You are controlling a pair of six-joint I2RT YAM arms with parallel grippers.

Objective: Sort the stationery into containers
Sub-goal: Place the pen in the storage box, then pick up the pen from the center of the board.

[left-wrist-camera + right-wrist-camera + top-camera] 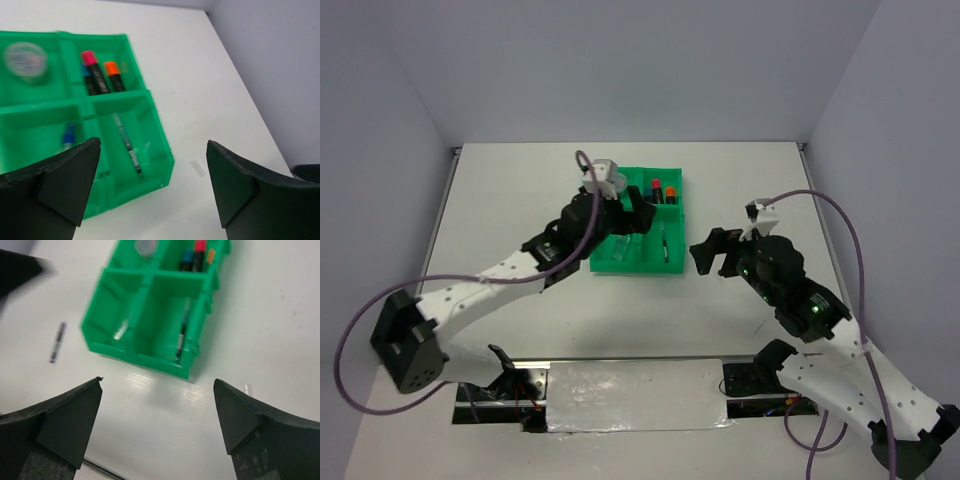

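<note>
I next need to move my left gripper left in the top view, back and down over the dark blue pen, still outside the green tray [636, 267].
The green four-compartment tray [636, 267] [131, 192] [136, 358] sits mid-table. One far compartment holds a round grey disc [25, 59]. The other far one holds black markers with a red cap [89, 57], an orange cap [111, 67] and a blue cap [187, 253]. A thin pen [128, 146] [181, 336] lies in one near compartment, a small clear blue-capped bottle [68, 137] [121, 329] in the other. My left gripper [624, 222] [152, 167] hovers open and empty over the tray's near side. To the tray's right, my right gripper [717, 262] [157, 405] is open and empty above bare table.
A thin dark blue pen [57, 342] lies on the table left of the tray; my left arm hides it in the top view. A tiny clear scrap [197, 168] lies right of the tray. Grey walls stand on three sides of the white table.
</note>
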